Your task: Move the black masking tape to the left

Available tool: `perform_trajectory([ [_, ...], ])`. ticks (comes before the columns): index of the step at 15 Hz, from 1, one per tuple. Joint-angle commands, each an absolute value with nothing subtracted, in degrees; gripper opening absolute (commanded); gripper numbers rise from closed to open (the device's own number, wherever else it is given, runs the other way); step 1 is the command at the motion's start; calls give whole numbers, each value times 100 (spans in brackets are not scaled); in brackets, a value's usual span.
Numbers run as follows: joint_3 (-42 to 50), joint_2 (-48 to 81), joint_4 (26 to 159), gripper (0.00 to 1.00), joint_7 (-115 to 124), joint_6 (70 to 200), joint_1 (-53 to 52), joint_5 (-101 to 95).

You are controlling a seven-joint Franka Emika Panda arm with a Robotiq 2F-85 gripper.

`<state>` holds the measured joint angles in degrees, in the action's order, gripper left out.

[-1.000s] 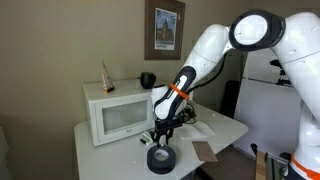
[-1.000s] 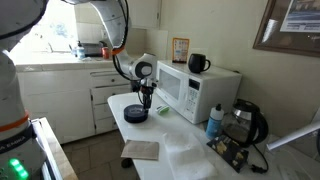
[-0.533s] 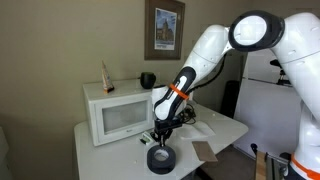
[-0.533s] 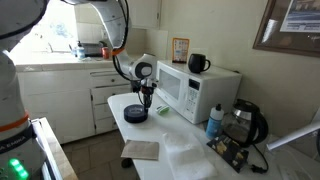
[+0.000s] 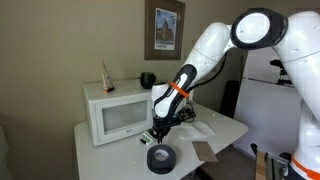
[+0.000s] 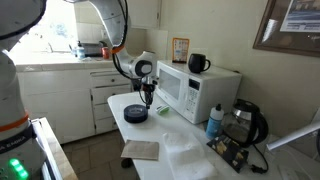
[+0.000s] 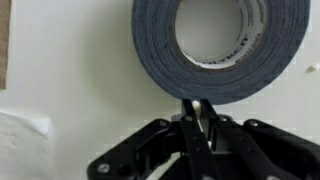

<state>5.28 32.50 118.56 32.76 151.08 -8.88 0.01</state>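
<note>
My gripper rises from the tape (image 6: 135,115) next, swings toward the blue bottle (image 6: 215,123) and opens its nearly closed fingers, since the bottle's away from it beside the microwave.
The black masking tape (image 5: 160,158) (image 6: 135,115) lies flat on the white table (image 5: 105,155), near its front edge. In the wrist view the tape (image 7: 155,50) fills the top of the picture as a dark ring with a pale inner hole. My gripper (image 5: 163,134) (image 6: 147,103) hangs just above and beside the roll. In the wrist view the gripper (image 7: 198,104) has its two fingers nearly together right at the roll's outer edge. A small pale piece is between them, and the tape is not held.
A white microwave (image 5: 118,115) (image 6: 195,92) stands behind the tape with a black mug (image 5: 147,79) (image 6: 199,63) on top. A brown sheet (image 6: 141,150) (image 5: 207,150), a blue bottle (image 6: 214,120) and a black kettle (image 6: 250,122) share the table.
The jaws have closed from about half open to nearly shut. The arm has lifted slightly off the roll. The tape has not moved.
</note>
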Motion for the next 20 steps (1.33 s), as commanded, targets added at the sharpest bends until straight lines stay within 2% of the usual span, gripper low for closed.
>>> perform_trajectory([
  [1, 722, 2868, 12089, 3, 3279, 15417, -912, 66],
  [13, 1552, 2592, 11820, 3, 3456, 15407, 292, 721],
  [14, 1585, 2614, 11805, 35, 3485, 15384, 326, 713],
  [15, 1643, 2621, 11815, 37, 3559, 15394, 323, 674],
  [20, 1767, 2601, 11868, 74, 3901, 15359, 271, 585],
])
